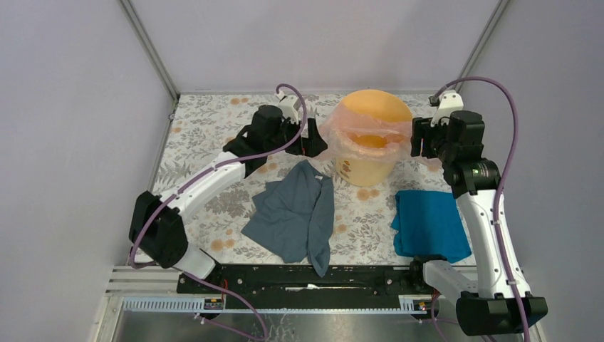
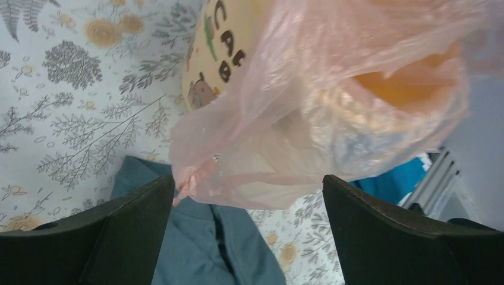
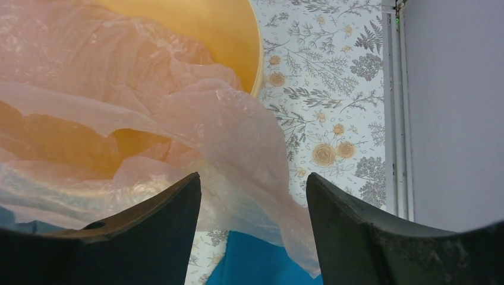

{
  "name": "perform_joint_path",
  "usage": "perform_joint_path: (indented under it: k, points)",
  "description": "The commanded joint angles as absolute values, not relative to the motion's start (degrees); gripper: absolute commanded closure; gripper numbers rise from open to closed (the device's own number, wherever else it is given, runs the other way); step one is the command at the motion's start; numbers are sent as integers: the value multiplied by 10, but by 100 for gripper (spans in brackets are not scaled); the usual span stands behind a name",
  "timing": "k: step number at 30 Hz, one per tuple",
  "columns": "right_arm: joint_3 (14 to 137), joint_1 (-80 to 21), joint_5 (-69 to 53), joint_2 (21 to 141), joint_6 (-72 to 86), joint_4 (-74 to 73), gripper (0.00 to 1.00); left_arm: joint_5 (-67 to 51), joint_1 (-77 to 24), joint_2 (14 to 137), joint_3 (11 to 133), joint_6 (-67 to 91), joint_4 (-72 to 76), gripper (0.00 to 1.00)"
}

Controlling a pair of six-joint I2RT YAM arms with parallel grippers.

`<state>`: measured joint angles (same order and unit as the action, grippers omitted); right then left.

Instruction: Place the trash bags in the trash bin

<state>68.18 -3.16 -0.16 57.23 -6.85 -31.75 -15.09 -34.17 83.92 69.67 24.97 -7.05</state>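
Observation:
The bag's hanging edge (image 2: 208,172) is away from my base and slightly toward the bin, so my left gripper will move there next, onto the edge.
The yellow-orange trash bin (image 1: 367,169) stands upright at the back middle of the table. The thin pale pink trash bag (image 1: 340,122) is draped over its rim and sags into its mouth. My left gripper (image 1: 313,144) is just left of the bin, open, with the bag's hanging corner (image 2: 309,107) between and above its fingers, not pinched. The bin's printed cream side (image 2: 220,47) is close ahead. My right gripper (image 1: 420,139) is just right of the bin, open, with loose bag film (image 3: 226,119) hanging between its fingers over the bin's yellow inside (image 3: 196,24).
A grey-blue cloth (image 1: 295,210) lies crumpled in front of the bin, under the left gripper (image 2: 196,243). A bright blue cloth (image 1: 427,221) lies front right, under the right gripper (image 3: 255,261). Grey walls enclose the flowered table (image 1: 206,121). A black rail (image 1: 306,278) runs along the near edge.

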Motion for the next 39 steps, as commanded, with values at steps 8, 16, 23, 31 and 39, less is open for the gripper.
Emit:
perform_joint_path:
  k: [8, 16, 23, 31, 39]
  points:
    - [686, -33, 20, 642, -134, -220, 37, -129, -335, 924, 825, 208, -112, 6]
    - [730, -34, -26, 697, -104, -217, 62, -116, -332, 970, 882, 219, -131, 33]
    - [741, -33, -23, 684, -82, -228, 33, -140, -330, 979, 898, 215, -135, 29]
    - [750, -34, -27, 686, -74, -215, 40, -156, -329, 976, 890, 233, -105, 44]
    - [764, -34, -24, 720, -56, -182, 73, -174, -324, 997, 928, 238, -104, 71]
